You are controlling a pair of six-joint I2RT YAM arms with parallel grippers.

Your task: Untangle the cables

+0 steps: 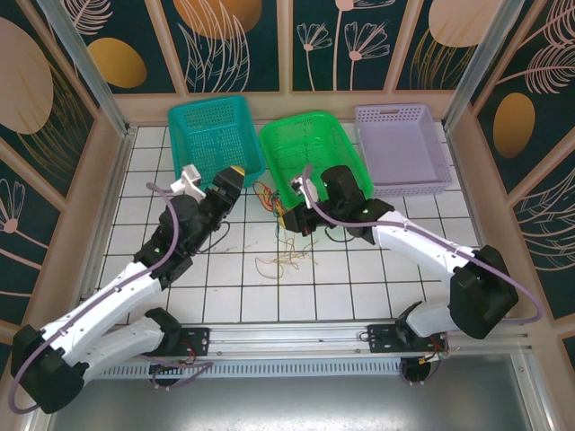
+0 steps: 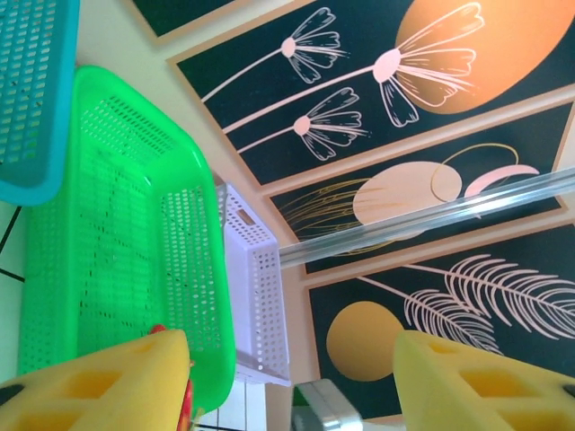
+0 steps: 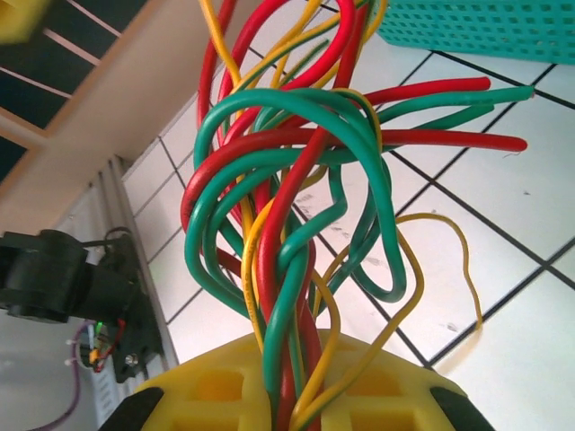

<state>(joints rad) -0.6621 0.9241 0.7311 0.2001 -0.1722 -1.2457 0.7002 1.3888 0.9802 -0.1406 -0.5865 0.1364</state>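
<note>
My left gripper's open fingers point past the tangled wires beside the right gripper's fingers, so next it will swing back from the teal basket, tilting down onto them.
The cables [image 3: 287,180] are a knot of red, green and yellow wires that rises from between the yellow pads of my right gripper [image 3: 301,404], which is shut on them. From above, that gripper [image 1: 292,211] hangs over the tiles in front of the green basket, and the bundle [image 1: 269,194] trails to its left. A loose tan cable [image 1: 283,260] lies on the tiles below, and a thin dark one [image 1: 230,239] lies by the left arm. My left gripper [image 1: 235,172] is open near the teal basket. Its fingers [image 2: 99,386] stand wide apart with nothing between them, and a bit of red wire [image 2: 184,406] shows beside one pad.
Three baskets line the back wall: teal [image 1: 214,135], green [image 1: 314,148] and lavender [image 1: 402,148]. In the left wrist view the green basket [image 2: 117,233] lies close ahead, with the lavender one [image 2: 256,287] behind it. Wooden walls with metal posts close in the tiled floor [image 1: 341,278].
</note>
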